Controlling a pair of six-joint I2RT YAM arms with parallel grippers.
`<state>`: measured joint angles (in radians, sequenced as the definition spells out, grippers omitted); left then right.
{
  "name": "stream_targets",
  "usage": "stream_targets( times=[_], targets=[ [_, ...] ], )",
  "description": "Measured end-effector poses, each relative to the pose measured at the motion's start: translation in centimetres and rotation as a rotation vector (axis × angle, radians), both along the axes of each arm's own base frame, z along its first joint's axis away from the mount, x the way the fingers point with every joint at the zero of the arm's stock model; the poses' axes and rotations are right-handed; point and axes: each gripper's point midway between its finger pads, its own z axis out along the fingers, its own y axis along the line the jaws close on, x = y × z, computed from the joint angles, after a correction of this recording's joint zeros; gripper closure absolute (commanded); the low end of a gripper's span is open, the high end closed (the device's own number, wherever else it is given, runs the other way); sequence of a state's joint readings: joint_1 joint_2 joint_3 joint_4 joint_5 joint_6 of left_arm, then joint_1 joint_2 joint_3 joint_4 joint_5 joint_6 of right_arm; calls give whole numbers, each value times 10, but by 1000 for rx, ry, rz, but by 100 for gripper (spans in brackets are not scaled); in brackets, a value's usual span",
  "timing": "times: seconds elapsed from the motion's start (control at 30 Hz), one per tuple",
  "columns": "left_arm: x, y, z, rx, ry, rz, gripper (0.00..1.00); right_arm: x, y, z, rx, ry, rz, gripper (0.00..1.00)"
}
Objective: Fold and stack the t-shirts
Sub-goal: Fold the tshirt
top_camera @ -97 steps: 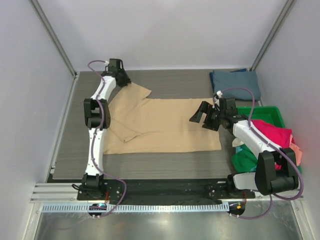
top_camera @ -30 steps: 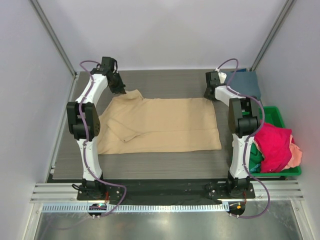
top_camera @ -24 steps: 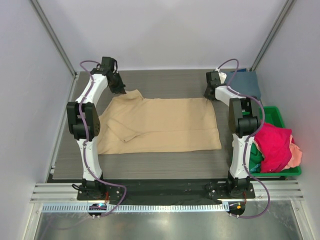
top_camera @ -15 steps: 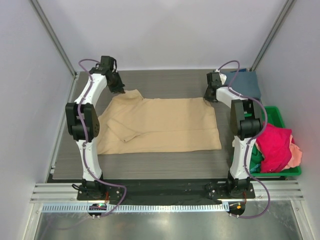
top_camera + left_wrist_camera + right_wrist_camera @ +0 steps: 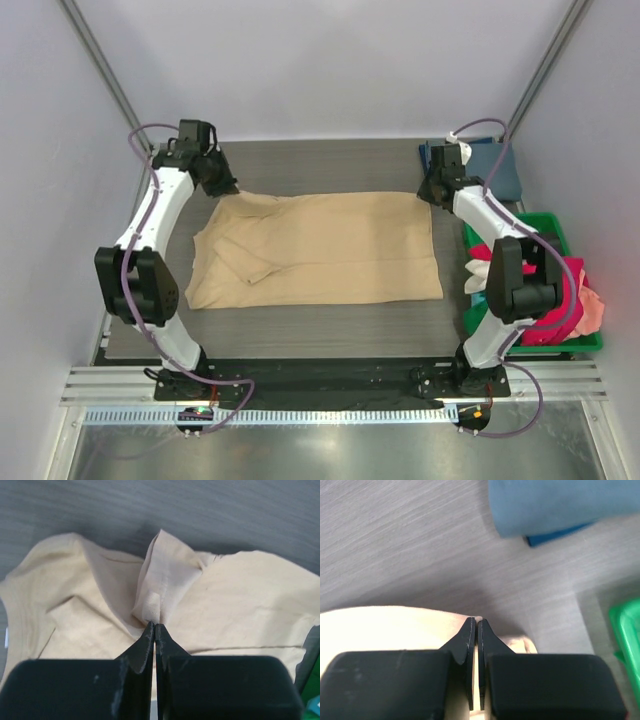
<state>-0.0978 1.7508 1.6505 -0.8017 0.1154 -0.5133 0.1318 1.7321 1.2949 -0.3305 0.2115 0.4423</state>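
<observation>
My right gripper should next go back and down to release the corner on the shirt's near strip (image 5: pixel 423 277), which lies behind it, as the cloth is still spread.
A tan t-shirt (image 5: pixel 330 250) lies spread across the middle of the table, with one sleeve folded in near its left side. My left gripper (image 5: pixel 222 188) is shut on the shirt's far left corner, where a pinched ridge of tan cloth (image 5: pixel 165 585) rises ahead of the tips. At the far right corner my right gripper (image 5: pixel 432 195) is shut on the shirt's edge (image 5: pixel 420 622), lifted a little off the table. A folded slate-blue t-shirt (image 5: pixel 490 160) lies at the far right corner of the table. More t-shirts, magenta (image 5: pixel 565 300) and green among them, fill a bin on the right.
The green plastic bin (image 5: pixel 530 225) stands at the table's right edge, close to the right arm. The folded blue shirt (image 5: pixel 555 505) lies just beyond the right gripper. Grey walls and metal posts enclose the table on three sides.
The right gripper shut on the tan shirt's far right corner. Both grippers then moved apart with the cloth, the left one carrying its corner further left, so the far edge is now drawn straighter.
</observation>
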Motion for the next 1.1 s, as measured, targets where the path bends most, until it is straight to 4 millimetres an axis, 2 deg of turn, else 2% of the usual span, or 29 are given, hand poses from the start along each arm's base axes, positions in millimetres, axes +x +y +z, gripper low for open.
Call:
stream_targets(
  times=[0.17,0.33,0.5,0.73,0.8,0.83,0.87,0.9,0.93,0.97,1.0,1.1],
  targets=[
    [-42,8,-1,21,10,12,100,-34,-4,7,1,-3,0,99],
    [-80,19,10,52,-32,32,100,-60,-8,14,7,-21,-1,99],
    [-116,27,18,67,-77,50,100,-82,-9,9,13,-16,-2,99],
    [-152,37,1,97,-54,75,100,-110,-9,-10,35,25,-2,99],
    [-161,38,-6,96,-37,79,97,-119,-9,-14,46,30,-9,99],
    [-165,38,-9,96,-32,80,94,-124,-9,-17,54,33,-14,91],
    [-170,39,-13,96,-24,81,89,-130,-10,-20,60,35,-24,75],
    [-177,40,-17,96,-14,84,76,-134,-10,-22,70,35,-37,56],
    [-183,41,-19,100,-8,85,68,-140,-11,-24,79,36,-52,28],
    [-189,42,-21,99,0,92,58,-146,-12,-27,85,39,-67,19],
    [-195,42,-21,95,4,99,43,-151,-14,-29,84,42,-78,15],
    [-208,45,-11,83,-30,132,36,-158,-15,-30,99,40,-97,12]
  ],
)
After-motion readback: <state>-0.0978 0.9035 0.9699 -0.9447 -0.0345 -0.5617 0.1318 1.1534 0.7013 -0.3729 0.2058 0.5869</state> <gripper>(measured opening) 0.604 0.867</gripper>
